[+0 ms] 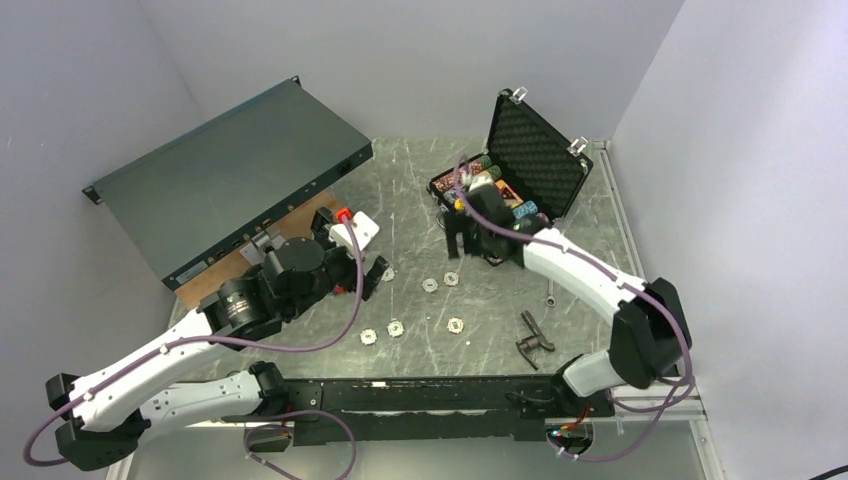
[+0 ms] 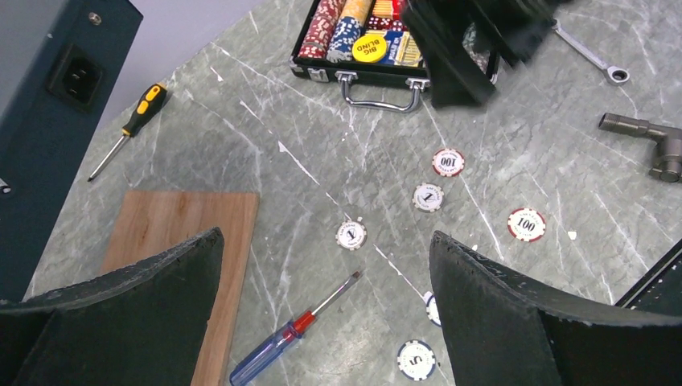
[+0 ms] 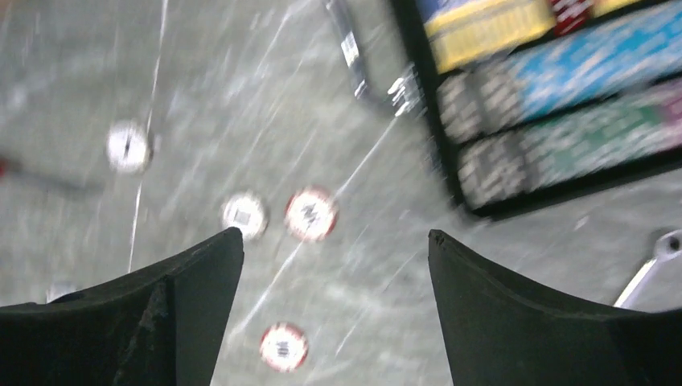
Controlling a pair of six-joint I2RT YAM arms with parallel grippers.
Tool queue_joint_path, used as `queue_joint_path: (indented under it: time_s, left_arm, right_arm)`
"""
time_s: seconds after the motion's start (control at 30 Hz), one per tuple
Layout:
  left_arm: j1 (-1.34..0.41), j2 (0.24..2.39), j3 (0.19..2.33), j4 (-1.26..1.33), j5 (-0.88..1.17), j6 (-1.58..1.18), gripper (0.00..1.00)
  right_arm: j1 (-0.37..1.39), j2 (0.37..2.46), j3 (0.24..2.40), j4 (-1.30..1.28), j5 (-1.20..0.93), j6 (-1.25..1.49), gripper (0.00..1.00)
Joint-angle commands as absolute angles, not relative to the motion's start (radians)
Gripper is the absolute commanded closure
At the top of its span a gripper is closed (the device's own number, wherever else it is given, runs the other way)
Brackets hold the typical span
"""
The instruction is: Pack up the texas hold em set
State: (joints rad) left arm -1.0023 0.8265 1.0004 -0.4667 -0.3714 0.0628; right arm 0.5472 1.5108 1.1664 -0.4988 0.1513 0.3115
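I need to bring my left gripper to the right in the top view next and down over the loose white chip, which is next to a chip with a red rim.
The black briefcase (image 1: 500,200) stands open at the back right, its foam-lined lid (image 1: 535,155) upright. It holds rows of multicoloured chips (image 2: 334,28) and a yellow disc (image 2: 369,47). Several loose chips lie on the table (image 1: 430,284), also in the left wrist view (image 2: 428,197) and, blurred, in the right wrist view (image 3: 310,214). My left gripper (image 2: 326,245) is open and empty above a "1" chip (image 2: 351,235). My right gripper (image 3: 335,241) is open and empty, just in front of the case (image 3: 547,104); it also shows from above (image 1: 457,240).
A red-blue screwdriver (image 2: 289,334) lies between the left fingers. A yellow-black screwdriver (image 2: 129,129), a wood board (image 2: 181,241) and a large dark box (image 1: 230,175) are at the left. A silver wrench (image 2: 591,58) and a metal fitting (image 2: 651,141) lie at the right.
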Motion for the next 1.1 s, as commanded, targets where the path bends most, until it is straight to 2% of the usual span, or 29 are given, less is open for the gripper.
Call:
queue_joint_path:
  time_s: [0.0, 0.2, 0.33, 0.4, 0.53, 0.63, 0.7, 0.77, 0.9, 1.07]
  left_arm:
    - [-0.998, 0.866, 0.996, -0.423, -0.382, 0.057, 0.01]
    - [-1.000, 0.923, 1.003, -0.417, -0.350, -0.026, 0.01]
    - [-1.003, 0.994, 0.988, -0.369, -0.242, -0.189, 0.01]
    - [-1.005, 1.046, 0.959, -0.325, -0.184, -0.287, 0.01]
    - [-1.006, 1.170, 0.942, -0.319, -0.142, -0.471, 0.01]
    - [-1.006, 1.284, 0.986, -0.427, -0.168, -0.534, 0.01]
    - [-0.999, 1.357, 1.015, -0.507, -0.188, -0.562, 0.01]
    - [-0.997, 1.429, 1.036, -0.580, -0.192, -0.585, 0.07]
    - [-0.996, 1.470, 1.004, -0.595, -0.168, -0.607, 0.09]
    - [-0.947, 1.511, 1.016, -0.560, -0.154, -0.560, 0.09]
  right_arm:
    - [0.702, 1.420, 0.965, -0.507, 0.126, 0.434, 0.13]
    - [0.716, 1.187, 0.740, -0.473, 0.178, 0.585, 0.13]
    - [0.697, 1.037, 0.713, -0.547, 0.380, 0.701, 0.14]
    - [0.654, 0.984, 0.712, -0.571, 0.409, 0.723, 0.15]
    - [0.532, 0.908, 0.661, -0.486, 0.224, 0.631, 0.16]
    - [0.487, 0.928, 0.624, -0.428, 0.079, 0.589, 0.17]
    - [0.484, 0.971, 0.608, -0.396, 0.014, 0.574, 0.22]
    - [0.485, 1.008, 0.590, -0.358, -0.045, 0.580, 0.23]
    - [0.487, 1.015, 0.536, -0.270, -0.123, 0.611, 0.23]
    - [0.489, 1.008, 0.517, -0.260, -0.124, 0.598, 0.23]
